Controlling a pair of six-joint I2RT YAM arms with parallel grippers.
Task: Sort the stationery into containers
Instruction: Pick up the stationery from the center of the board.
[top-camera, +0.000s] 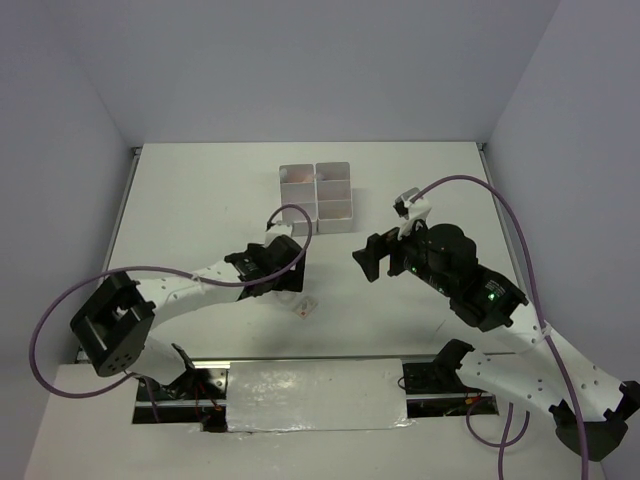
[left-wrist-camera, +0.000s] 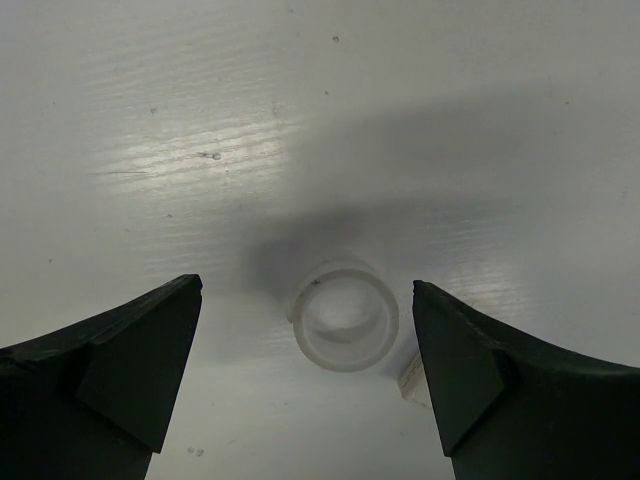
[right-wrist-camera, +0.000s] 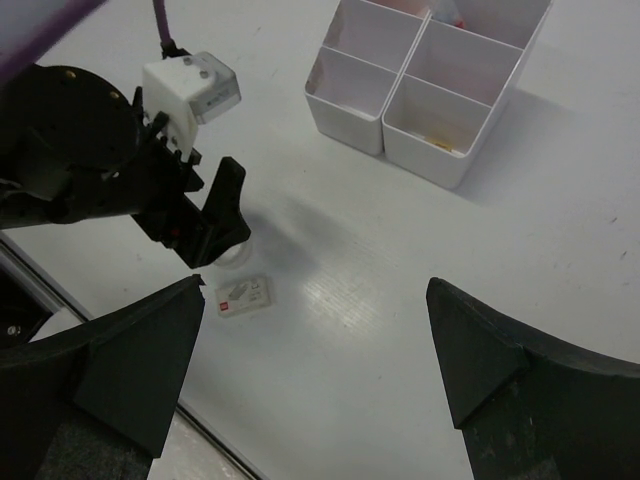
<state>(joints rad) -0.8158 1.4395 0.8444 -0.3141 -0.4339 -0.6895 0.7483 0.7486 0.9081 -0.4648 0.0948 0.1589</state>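
Observation:
The left gripper moves down and over toward the eraser next, its fingers going around the clear tape ring (top-camera: 287, 297) (left-wrist-camera: 345, 318), because the ring sits nearer the finger beside that eraser.
A clear tape ring (left-wrist-camera: 345, 318) lies on the white table between the open fingers of my left gripper (left-wrist-camera: 307, 285), which hovers just above it without touching. In the right wrist view the ring (right-wrist-camera: 236, 256) peeks out under the left gripper (right-wrist-camera: 215, 215). A white eraser (right-wrist-camera: 243, 295) with a red mark lies beside the ring, also seen in the top view (top-camera: 306, 308). The white block of boxes (top-camera: 318, 195) stands behind it, holding small orange and red items (right-wrist-camera: 440, 145). My right gripper (right-wrist-camera: 315, 283) is open and empty, held high above the table (top-camera: 365, 258).
The eraser's corner (left-wrist-camera: 412, 378) lies close to the left gripper's right finger. The table's near edge (right-wrist-camera: 130, 375) runs just below the eraser. White walls enclose the table at the back and sides. The boxes (right-wrist-camera: 430, 75) sit to the right of the left arm.

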